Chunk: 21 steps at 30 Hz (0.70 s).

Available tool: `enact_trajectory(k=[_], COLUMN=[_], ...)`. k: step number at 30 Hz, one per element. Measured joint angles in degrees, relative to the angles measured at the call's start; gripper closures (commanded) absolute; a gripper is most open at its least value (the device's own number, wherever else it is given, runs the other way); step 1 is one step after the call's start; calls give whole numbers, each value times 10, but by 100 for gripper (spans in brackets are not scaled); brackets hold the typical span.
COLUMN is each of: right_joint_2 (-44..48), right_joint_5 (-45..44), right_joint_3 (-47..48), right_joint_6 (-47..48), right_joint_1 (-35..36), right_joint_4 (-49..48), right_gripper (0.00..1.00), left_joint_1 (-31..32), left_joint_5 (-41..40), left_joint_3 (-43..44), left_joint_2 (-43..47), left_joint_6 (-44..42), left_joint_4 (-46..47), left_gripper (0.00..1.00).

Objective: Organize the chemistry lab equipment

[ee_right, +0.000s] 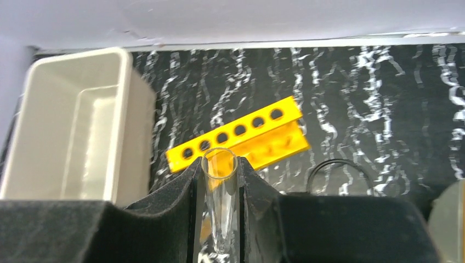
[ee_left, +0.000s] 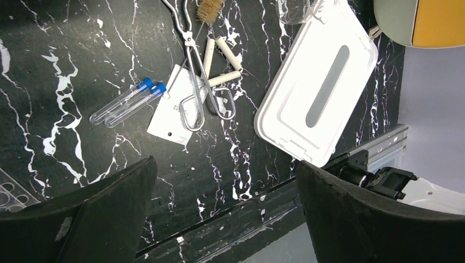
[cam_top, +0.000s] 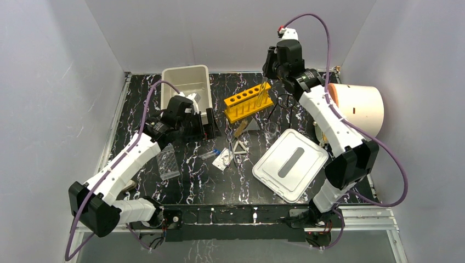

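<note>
The right gripper brings the upright test tube down into the rack's end hole (cam_top: 265, 86) (ee_right: 276, 114) nearest the ring stand next and releases it, because that hole stands empty.
My right gripper (ee_right: 219, 164) is shut on a clear glass test tube (ee_right: 221, 205), held upright over the yellow rack (ee_right: 237, 136) at the back of the table. From above, the right gripper (cam_top: 270, 71) hangs just behind the rack (cam_top: 248, 104). My left gripper (ee_left: 225, 167) is open and empty, raised beside the white bin (cam_top: 186, 82). Below it lie two blue-capped vials (ee_left: 129, 101), metal tongs (ee_left: 193, 93), the white triangle (ee_left: 220, 64) and a white card (ee_left: 171, 112). A black wire ring stand (cam_top: 278, 107) is right of the rack.
A white bin lid (cam_top: 290, 163) lies flat at the right front. A cream cylinder (cam_top: 359, 108) lies on its side at the right edge. A clear well plate (cam_top: 167, 161) rests by the left arm. A tan brush (cam_top: 240, 129) lies near the rack.
</note>
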<state>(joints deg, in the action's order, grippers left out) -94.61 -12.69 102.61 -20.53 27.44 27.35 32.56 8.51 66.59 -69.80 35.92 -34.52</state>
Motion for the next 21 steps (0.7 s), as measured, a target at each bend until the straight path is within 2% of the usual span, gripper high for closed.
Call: enact_trajectory(k=[10,21], right_joint_2=[-53,-73], right_joint_5=[-112,-115], right_joint_3=[14,-34], right_joint_6=[93,158], right_joint_1=[-15,-48], right_joint_4=[-75,-257], right_gripper=[78,78], left_joint_1=[0,0], left_joint_5=[15,1], left_joint_3=[22,54], left_joint_2=[-57,-80], left_joint_6=[-12,-28], left_joint_4=[16,97], left_gripper=[2,2])
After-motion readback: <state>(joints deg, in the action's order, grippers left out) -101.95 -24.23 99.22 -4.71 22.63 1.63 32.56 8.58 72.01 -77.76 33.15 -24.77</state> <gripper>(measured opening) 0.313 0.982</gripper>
